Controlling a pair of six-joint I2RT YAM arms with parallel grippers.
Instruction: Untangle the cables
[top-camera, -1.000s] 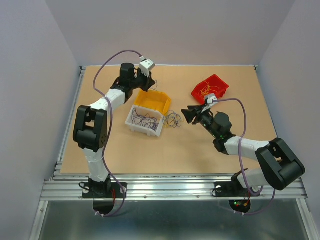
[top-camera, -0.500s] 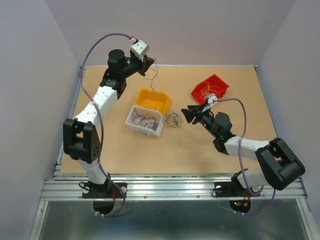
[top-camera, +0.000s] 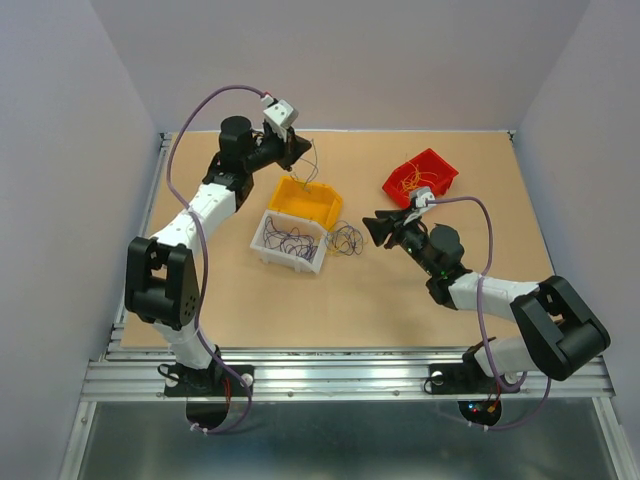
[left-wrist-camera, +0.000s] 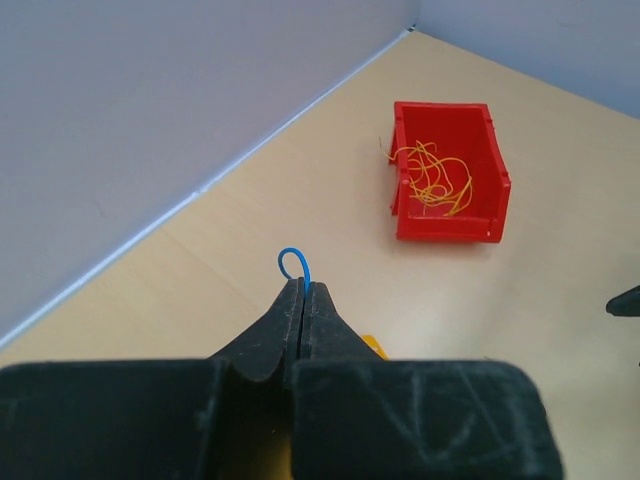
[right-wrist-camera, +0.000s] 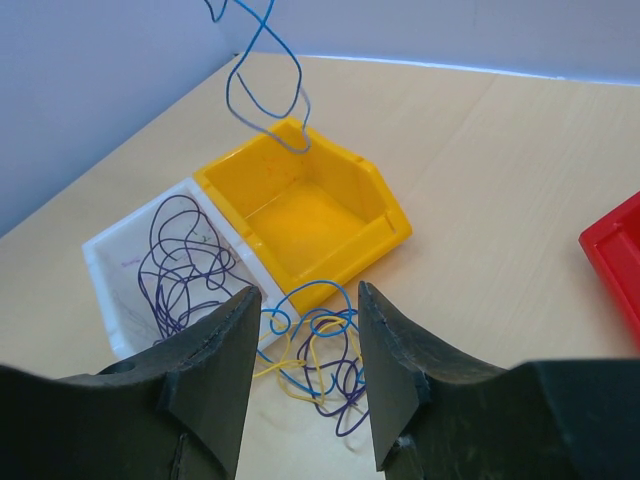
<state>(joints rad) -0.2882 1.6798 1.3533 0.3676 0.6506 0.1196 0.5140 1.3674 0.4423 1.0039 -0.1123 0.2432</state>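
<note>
My left gripper will next move back and down over the bottom of the yellow bin to let go of the blue wire (left-wrist-camera: 293, 260), because the blue wire hangs high and the yellow bin is empty.
A loose tangle of cables (top-camera: 346, 238), blue, purple and yellow, lies on the table beside the white bin; it appears again at the cables (right-wrist-camera: 320, 350). My right gripper (top-camera: 368, 228) hovers just right of it, open, nothing between its fingers (right-wrist-camera: 215, 350). My left gripper (top-camera: 293, 150) is raised above the yellow bin (top-camera: 290, 210), shut on a single blue wire (left-wrist-camera: 293, 260) that loops out past its tips. That blue wire (right-wrist-camera: 265, 80) dangles down toward the yellow bin's (right-wrist-camera: 300, 215) back rim.
A white bin (top-camera: 262, 245) holding purple wires (right-wrist-camera: 180, 265) sits against the yellow bin. A red bin (left-wrist-camera: 445, 225) with orange-yellow wires (left-wrist-camera: 435, 185) stands at the back right. Grey walls close the table at the back and sides.
My left arm lifted the blue wire higher, then came down a little. The right arm and the tangle have not moved.
</note>
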